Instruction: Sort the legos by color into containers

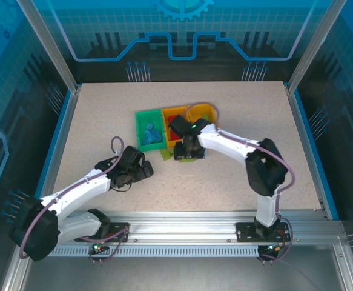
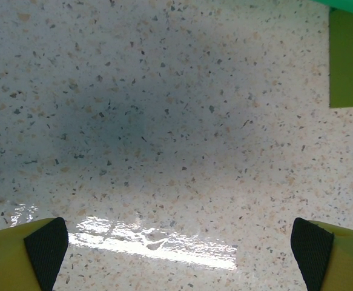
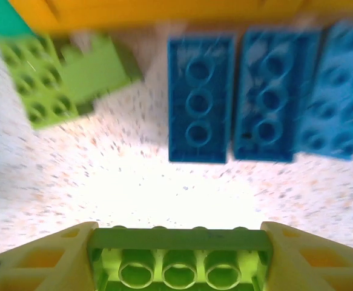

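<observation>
My right gripper holds the lego and will rise, carry it outward over the orange container at the row's end (image 1: 206, 116) and release it, as lime green shows inside.
My right gripper (image 3: 179, 235) is shut on a lime green lego (image 3: 179, 267), which fills the gap between both yellow fingers, hollow underside facing the camera. Ahead of it three blue legos (image 3: 199, 100) lie side by side on the table, with lime green legos (image 3: 61, 79) to their left, all in front of an orange container wall (image 3: 164, 12). From above, the right gripper (image 1: 188, 151) is just in front of the row of containers: a green one (image 1: 141, 118) holding blue legos (image 1: 153, 133), and two orange ones (image 1: 175, 113) (image 1: 203, 112). My left gripper (image 2: 179, 254) stands open over bare table.
A lime green lego (image 2: 350, 60) lies at the far right of the left wrist view, beside a green container corner (image 2: 346, 3). The left gripper (image 1: 141, 170) sits in front of the green container. Speckled table (image 1: 103, 121) stretches out to the left and right of the row.
</observation>
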{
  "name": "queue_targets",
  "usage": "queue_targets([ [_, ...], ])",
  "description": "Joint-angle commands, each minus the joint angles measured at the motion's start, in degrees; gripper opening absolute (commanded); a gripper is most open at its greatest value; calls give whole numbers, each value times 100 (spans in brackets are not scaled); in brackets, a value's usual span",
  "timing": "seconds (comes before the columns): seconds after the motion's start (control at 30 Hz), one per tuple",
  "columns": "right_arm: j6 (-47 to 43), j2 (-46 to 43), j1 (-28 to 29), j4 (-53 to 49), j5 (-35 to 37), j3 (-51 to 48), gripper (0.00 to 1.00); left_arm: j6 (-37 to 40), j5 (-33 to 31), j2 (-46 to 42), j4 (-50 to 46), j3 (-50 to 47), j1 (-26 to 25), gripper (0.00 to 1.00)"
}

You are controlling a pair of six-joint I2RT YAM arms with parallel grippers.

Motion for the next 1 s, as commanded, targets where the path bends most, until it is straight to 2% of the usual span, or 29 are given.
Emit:
queue_targets([
  [0.0,-337,-378,-759,196,-390,214,54,44,37,151,-21,173,46,99],
  [0.2,-393,88,-1807,494,-872,641,54,99,234,399,207,293,27,99],
  [0.5,-290,1599,-2291,-66,-860,2469,56,88,289,850,223,599,-79,99],
  [0.67,-291,2171,-2376,-458,-857,3245,70,78,355,1070,323,698,-134,99],
  [0.8,-264,2046,-2317,-359,-989,3180,84,61,457,1304,479,812,-159,99],
  [0.97,-550,1476,-2090,-96,-958,2637,90,5,522,1567,546,1050,-160,99],
])
